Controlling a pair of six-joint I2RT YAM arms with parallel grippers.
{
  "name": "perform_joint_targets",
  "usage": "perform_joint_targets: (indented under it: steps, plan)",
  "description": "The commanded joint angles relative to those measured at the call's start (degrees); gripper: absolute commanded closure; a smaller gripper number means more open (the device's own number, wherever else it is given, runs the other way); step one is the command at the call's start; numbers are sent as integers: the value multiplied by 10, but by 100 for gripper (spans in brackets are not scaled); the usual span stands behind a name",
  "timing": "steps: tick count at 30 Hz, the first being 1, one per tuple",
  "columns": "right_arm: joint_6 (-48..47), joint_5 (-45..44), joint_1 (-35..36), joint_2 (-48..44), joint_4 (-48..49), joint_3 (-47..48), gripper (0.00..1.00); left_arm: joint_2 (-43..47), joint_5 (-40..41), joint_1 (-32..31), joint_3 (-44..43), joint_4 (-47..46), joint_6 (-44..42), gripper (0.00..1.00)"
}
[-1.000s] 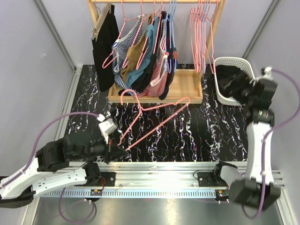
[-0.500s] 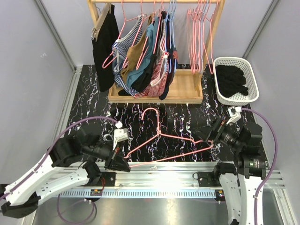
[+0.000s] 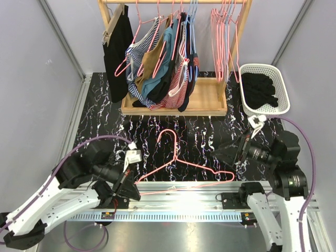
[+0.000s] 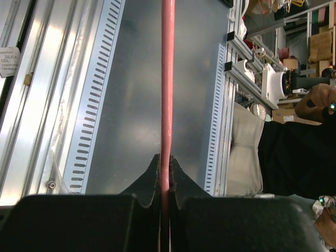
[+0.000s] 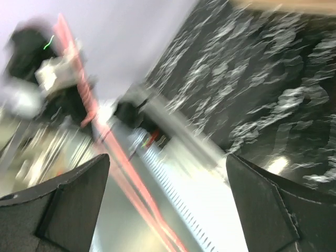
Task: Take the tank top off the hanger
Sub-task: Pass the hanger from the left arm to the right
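Observation:
The hanger is held by my left gripper only at its opposite end, so my right gripper will next move back toward the aluminium bar and turn its open fingers onto the hanger's loose end [image 3: 223, 172].
A bare pink wire hanger [image 3: 176, 149] lies low over the black marble table near its front edge. My left gripper [image 3: 134, 188] is shut on the hanger's left end. In the left wrist view the pink rod [image 4: 167, 79] runs straight out from between the closed jaws of that gripper [image 4: 165, 163]. My right gripper [image 3: 220, 152] is open and empty, just above the hanger's right shoulder. Its wrist view is blurred, with the jaws of the gripper [image 5: 168, 173] wide apart and the hanger [image 5: 131, 194] a pink streak. A black garment [image 3: 258, 89] lies in the white basket [image 3: 284, 100].
A wooden clothes rack [image 3: 207, 100] at the back holds several garments on hangers [image 3: 157, 58] and a few empty pink hangers [image 3: 223, 37]. The aluminium rail [image 3: 184, 199] runs along the near edge. Grey walls close in both sides.
The left gripper has pulled the hanger toward the near edge and turned it flatter. The right arm has swung from the basket down to the near right, beside the hanger.

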State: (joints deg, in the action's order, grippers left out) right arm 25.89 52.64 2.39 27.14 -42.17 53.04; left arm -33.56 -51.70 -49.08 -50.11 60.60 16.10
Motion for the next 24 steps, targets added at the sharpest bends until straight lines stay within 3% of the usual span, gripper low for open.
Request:
perform_joint_targets:
  steps: [1,5,12,19,24]
  plan:
    - [-14,152,79,35,37,34,0,45,3,2,-4,0,37,100]
    - [-109,123,254,47,-47,65,0,76,-10,1,12,-8,57,100]
    - [-143,42,406,103,-129,89,1,66,-11,1,-2,12,36,100]
    - [-141,11,473,153,-167,101,23,48,8,0,-51,35,16,100]
    - [-135,4,495,167,-186,102,56,42,22,-4,-62,44,10,100]
